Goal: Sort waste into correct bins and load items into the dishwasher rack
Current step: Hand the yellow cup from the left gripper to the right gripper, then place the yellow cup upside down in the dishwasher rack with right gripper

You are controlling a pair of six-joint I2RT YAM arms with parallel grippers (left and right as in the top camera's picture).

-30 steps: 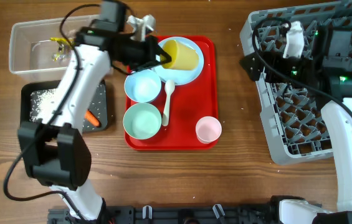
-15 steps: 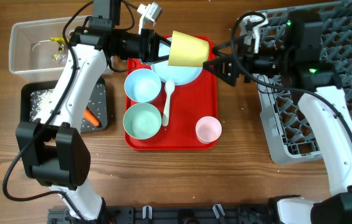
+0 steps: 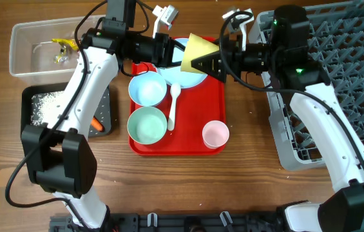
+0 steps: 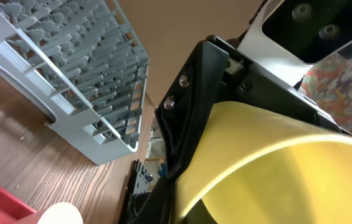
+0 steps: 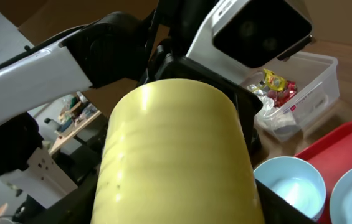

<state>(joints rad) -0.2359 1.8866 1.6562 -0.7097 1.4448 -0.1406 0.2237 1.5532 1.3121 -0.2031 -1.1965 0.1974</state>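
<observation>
I need to swing my right gripper, tip downward, to the rack's empty near end (image 3: 303,126), lower the cup and release it, since that end is below the gripper, to its right in the overhead view.
The yellow cup (image 3: 198,50) hangs on its side in the air above the red tray, between both arms. My left gripper (image 3: 169,48) is shut on its rim end. My right gripper (image 3: 206,64) has a finger on either side of the cup body (image 5: 176,155) and is closed on it. The cup fills the lower right of the left wrist view (image 4: 275,168). On the tray lie the pale blue plate (image 3: 193,80), a pale blue bowl (image 3: 147,88), a teal bowl (image 3: 147,125), the white spoon (image 3: 174,103) and the pink cup (image 3: 215,134). The grey dishwasher rack (image 3: 336,96) is at the right.
The red tray (image 3: 194,145) sits mid-table. The clear tub (image 3: 33,48) at the far left holds wrappers (image 3: 62,48) and tissue (image 5: 275,118). The black tray (image 3: 104,96) below it holds rice (image 3: 43,106) and the carrot (image 3: 94,122).
My left gripper lifted the yellow cup off the plate and carried it right. My right arm swung left from the rack, and its fingers now sit around the cup.
</observation>
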